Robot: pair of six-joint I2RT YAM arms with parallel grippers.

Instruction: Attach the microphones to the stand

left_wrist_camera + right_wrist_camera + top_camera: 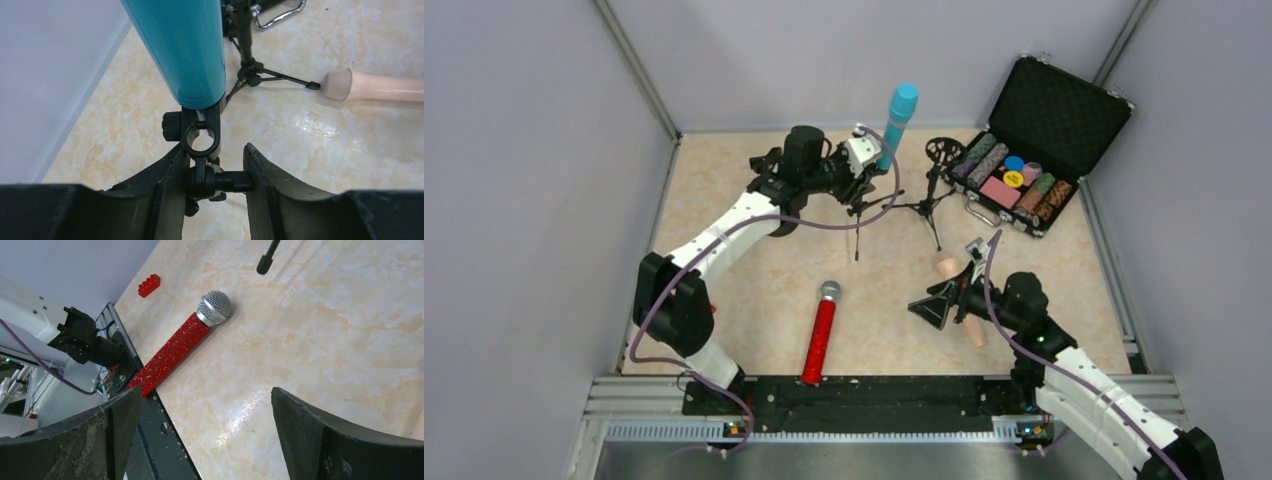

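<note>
The robot's left gripper will next carry the stand it holds outward toward the back wall, away from the second tripod that the stand's feet crowd, and then let go of the swivel joint.
The teal-blue microphone (900,116) stands upright in the clip of a small black stand (861,205) at the back. It fills the top of the left wrist view (180,45). My left gripper (862,188) is shut on that stand's clip joint (220,181) just under the microphone. A second tripod stand (936,170) with an empty clip stands beside it. The pale peach microphone (951,268) lies on the table, partly under my open, empty right gripper (936,303). The glittery red microphone (821,335) lies at front centre, and shows in the right wrist view (185,347).
An open black case (1064,95) of poker chips sits at the back right. A small red brick (149,285) lies near the left arm's base. A black rail (874,392) runs along the front edge. Grey walls close in the left, back and right.
</note>
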